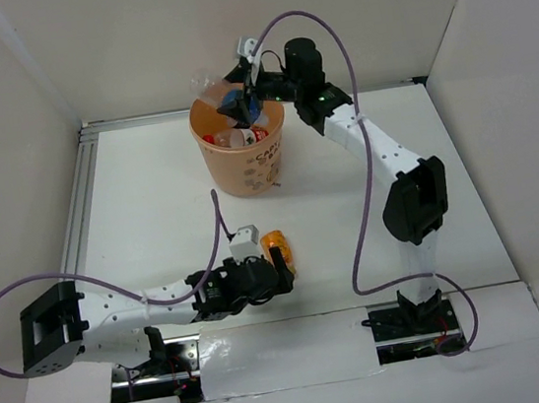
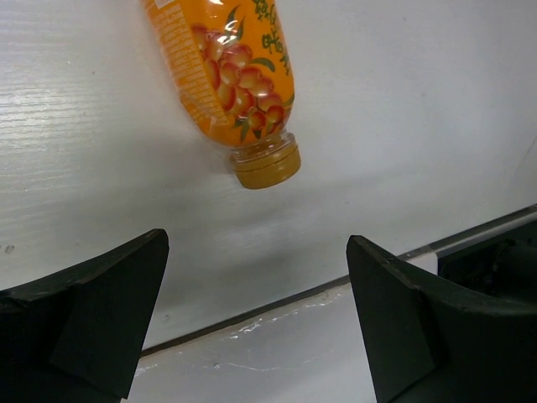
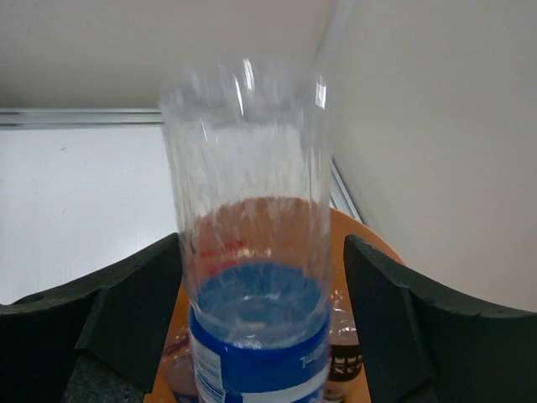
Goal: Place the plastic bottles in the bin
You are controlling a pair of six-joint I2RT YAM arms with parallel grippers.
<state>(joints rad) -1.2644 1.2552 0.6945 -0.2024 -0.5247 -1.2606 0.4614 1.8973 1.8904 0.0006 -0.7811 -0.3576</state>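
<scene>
The orange bottle is outward of and below my left gripper, with its cap toward the gripper. I need to move outward and down and close around its tapering shoulder [image 1: 287, 258] [image 2: 258, 124].
The orange bin [image 1: 246, 170] stands at the back of the table with several bottles [image 1: 230, 139] inside it. Above its mouth, a clear bottle with a blue label [image 3: 252, 252] stands blurred between the spread fingers of my right gripper [image 3: 262, 323], with a gap on its right side. In the top view that gripper [image 1: 240, 103] hovers over the bin and the bottle [image 1: 206, 83] pokes up to its left. The short orange bottle [image 1: 277, 248] lies on the table just beyond my open, empty left gripper [image 1: 277, 276]. In the left wrist view, the orange bottle's [image 2: 231, 75] cap points toward the left gripper [image 2: 256, 323].
White walls close in the table at the back and on both sides. A metal rail [image 1: 79, 202] runs along the left edge. A seam in the table surface [image 2: 277, 302] passes under the left fingers. A black-labelled bottle [image 3: 344, 361] lies in the bin [image 3: 373, 245].
</scene>
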